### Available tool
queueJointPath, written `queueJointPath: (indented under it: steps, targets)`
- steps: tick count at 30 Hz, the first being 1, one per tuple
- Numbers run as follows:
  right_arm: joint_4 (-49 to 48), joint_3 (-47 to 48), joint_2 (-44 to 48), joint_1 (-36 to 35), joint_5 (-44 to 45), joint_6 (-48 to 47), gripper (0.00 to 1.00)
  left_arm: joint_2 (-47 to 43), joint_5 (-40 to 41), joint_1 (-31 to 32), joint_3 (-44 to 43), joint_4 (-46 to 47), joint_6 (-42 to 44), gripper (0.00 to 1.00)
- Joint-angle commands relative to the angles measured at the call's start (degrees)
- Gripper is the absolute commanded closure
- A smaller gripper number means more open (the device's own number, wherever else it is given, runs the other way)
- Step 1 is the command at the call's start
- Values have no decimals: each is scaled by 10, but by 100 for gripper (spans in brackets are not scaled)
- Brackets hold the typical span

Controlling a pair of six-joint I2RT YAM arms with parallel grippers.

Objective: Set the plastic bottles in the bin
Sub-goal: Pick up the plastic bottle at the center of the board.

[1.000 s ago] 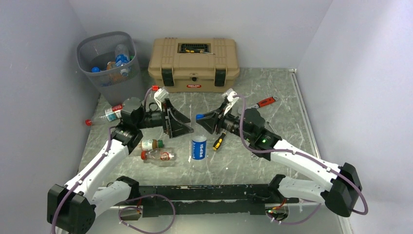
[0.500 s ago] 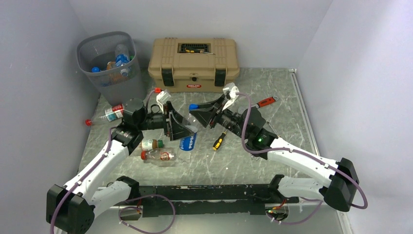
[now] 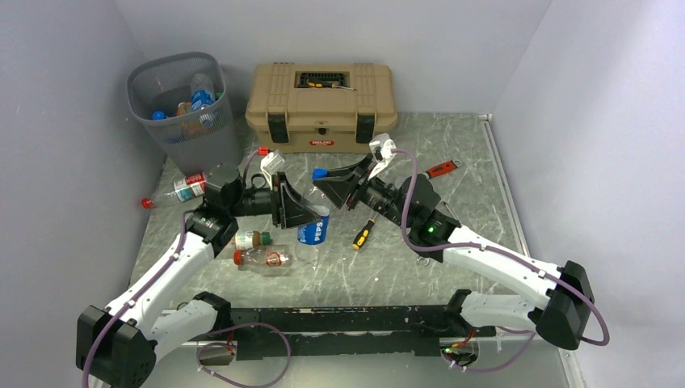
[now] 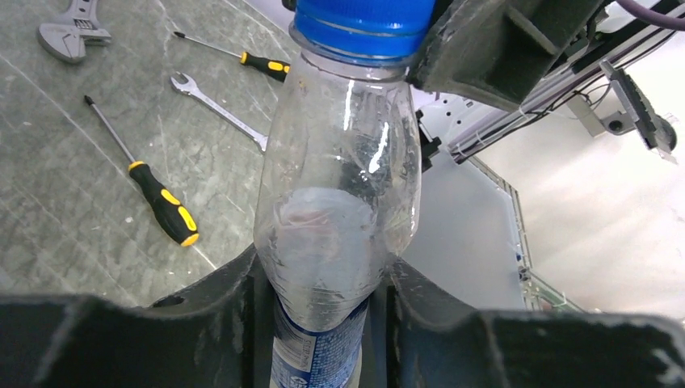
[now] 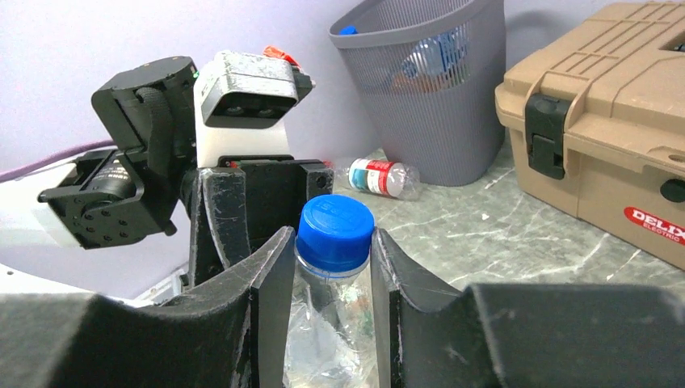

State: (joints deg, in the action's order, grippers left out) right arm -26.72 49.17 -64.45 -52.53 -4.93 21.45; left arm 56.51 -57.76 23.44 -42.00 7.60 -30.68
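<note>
The bottle goes up over the bin's high rim next, and my left gripper releases it. The bin's opening is outward of that gripper, to its left in the top view.
A clear Pepsi bottle with a blue cap hangs tilted above the table between my two arms. My left gripper is shut on its body just above the blue label. My right gripper is shut on its cap, pinching it by the sides. The grey mesh bin stands at the back left with several bottles inside. Three more plastic bottles lie on the table: one with a red-white label beside the bin, a small brown one and a crushed clear one by my left arm.
A tan toolbox stands at the back centre, right of the bin. A yellow-black screwdriver lies under my right arm and a red-handled tool behind it. The left wrist view shows more screwdrivers and wrenches.
My right gripper carried the Pepsi bottle left and up into the open left gripper, tilting it. The left gripper then closed on the bottle's body.
</note>
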Motion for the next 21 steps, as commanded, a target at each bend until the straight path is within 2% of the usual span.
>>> queueJointPath:
  steps: [1, 3, 5, 6, 7, 10, 16, 19, 21]
  targets:
    - [21, 35, 17, -4, -20, 2, 57, -10, -1, -1, -12, 14, 3, 68]
    - [40, 34, 30, -4, -9, 3, 35, -15, 2, -1, -12, 14, 7, 73]
    - [63, 30, 48, -4, 2, 1, 19, -21, 6, -1, -12, 11, 12, 76]
    - [78, 28, 61, -4, 9, -3, 6, -24, 11, -1, -13, 8, 16, 77]
    - [93, 24, 73, -4, 15, -6, 1, -27, 14, -1, -14, 4, 20, 78]
    - [136, 5, 123, -4, 35, -19, 0, -37, 27, -1, -17, -2, 28, 83]
    - [197, -50, 221, -4, 72, -32, 0, -48, 69, -1, -33, 10, 21, 100]
    - [199, -82, 250, -4, 83, -30, 0, -56, 109, -1, -70, -22, 44, 100]
    - [200, -94, 260, -4, 91, -28, 0, -61, 162, -1, -124, -63, 70, 100]
